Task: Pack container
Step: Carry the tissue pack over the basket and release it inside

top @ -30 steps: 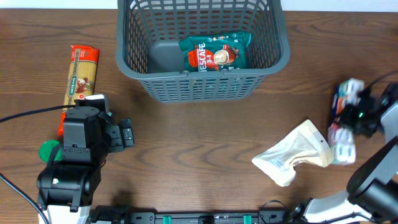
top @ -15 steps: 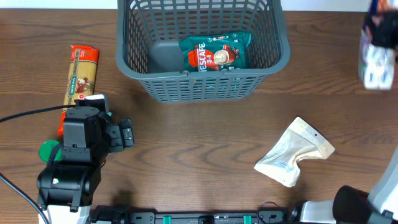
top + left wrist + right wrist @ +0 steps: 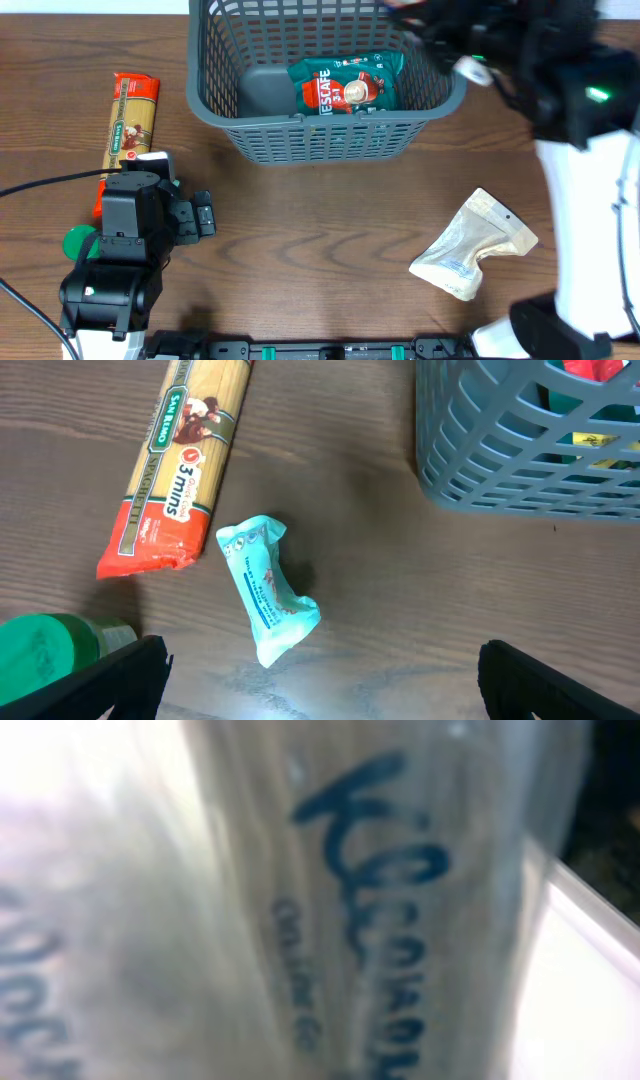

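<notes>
The right gripper moves to the left in the overhead view next, lowers there and releases the tissue pack, as the basket's bottom is bare beside the Nescafe packet.
The dark grey lattice basket [image 3: 442,98] stands at the table's back middle with a green Nescafe packet [image 3: 345,84] on its floor. My right arm [image 3: 560,90] reaches over the basket's right back corner, blurred. A clear-wrapped tissue pack with blue lettering [image 3: 330,920] fills the right wrist view and hides the fingers; a white bit of it [image 3: 468,68] shows by the rim. My left gripper [image 3: 325,690] is open and empty, low over the table just in front of a small teal packet [image 3: 268,585]. The basket's corner also shows in the left wrist view [image 3: 500,460].
A long pasta pack [image 3: 132,120] lies at the left, also in the left wrist view [image 3: 175,465]. A green lid [image 3: 78,242] sits beside my left arm [image 3: 125,235]. A beige pouch [image 3: 475,248] lies at the front right.
My right arm has lifted the tissue pack from the table's right edge and swung it back and left, to over the basket's right corner. The left arm has not moved.
</notes>
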Tool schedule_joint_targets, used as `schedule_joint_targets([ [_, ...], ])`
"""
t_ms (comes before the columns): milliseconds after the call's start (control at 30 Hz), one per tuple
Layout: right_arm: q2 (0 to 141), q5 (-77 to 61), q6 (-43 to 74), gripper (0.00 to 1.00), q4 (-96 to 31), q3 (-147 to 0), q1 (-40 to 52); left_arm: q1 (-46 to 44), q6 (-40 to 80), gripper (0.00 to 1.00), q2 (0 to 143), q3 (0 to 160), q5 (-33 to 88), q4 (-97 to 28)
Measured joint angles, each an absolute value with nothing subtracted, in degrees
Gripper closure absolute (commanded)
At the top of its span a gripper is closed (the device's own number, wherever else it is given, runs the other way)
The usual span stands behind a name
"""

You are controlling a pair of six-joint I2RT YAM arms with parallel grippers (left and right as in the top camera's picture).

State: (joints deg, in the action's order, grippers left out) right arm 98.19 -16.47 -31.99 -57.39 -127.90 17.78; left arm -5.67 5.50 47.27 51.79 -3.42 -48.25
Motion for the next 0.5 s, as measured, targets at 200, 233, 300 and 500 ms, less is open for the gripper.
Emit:
schedule_joint_targets([
  [200, 110.5, -14.8, -40.4, 0.99, -56.7, -127.9, 21.6, -5.7, 5.5, 0.01, 47.3, 51.8, -3.4, -48.9],
  [233, 113.0, -14.5, -41.5, 0.99, -56.8, -127.9, 22.0, -5.7, 5.5, 0.01, 47.3, 51.8, -3.4, -49.0],
  [300, 117.0, -14.2, -43.1, 0.99, -56.9, -127.9, 22.6, -5.7, 5.5, 0.01, 47.3, 51.8, -3.4, -49.2],
  [500, 126.6, -13.3, -45.5, 0.91, -58.6, -127.8, 24.2, -5.7, 5.5, 0.02, 47.3, 51.8, -3.4, -49.6],
])
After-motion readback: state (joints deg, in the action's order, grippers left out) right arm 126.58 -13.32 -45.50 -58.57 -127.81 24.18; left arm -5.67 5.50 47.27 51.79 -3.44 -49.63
